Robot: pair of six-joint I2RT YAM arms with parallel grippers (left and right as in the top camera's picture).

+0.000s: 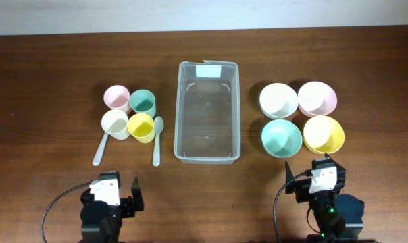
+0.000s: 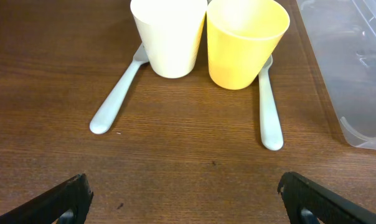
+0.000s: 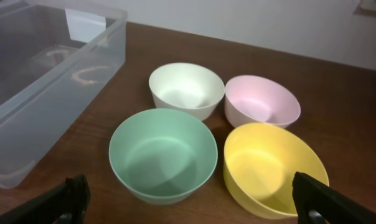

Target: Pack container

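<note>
The yellow bowl's side away from the green bowl is free. I will next raise my right gripper, move it outward, turn it and bring it down over that side's rim (image 1: 342, 134) (image 3: 320, 163).
The clear plastic container (image 1: 208, 111) stands empty at the table's middle, its white label at the far end; it also shows in the left wrist view (image 2: 356, 68) and in the right wrist view (image 3: 45, 87). Left of it stand pink (image 1: 116, 97), green (image 1: 142, 102), cream (image 1: 114, 124) and yellow (image 1: 141, 127) cups with two pale spoons (image 1: 101, 149) (image 1: 157, 140). Right of it sit white (image 1: 278, 100), pink (image 1: 317, 98), green (image 1: 281, 137) and yellow (image 1: 323, 133) bowls. My left gripper (image 2: 185, 199) is open near the front edge, below the cups. My right gripper (image 3: 194, 199) is open just before the green and yellow bowls.
The wooden table (image 1: 48, 81) runs to a pale wall at the back. In the left wrist view the cream cup (image 2: 169, 34) and yellow cup (image 2: 245, 40) stand over the spoon heads.
</note>
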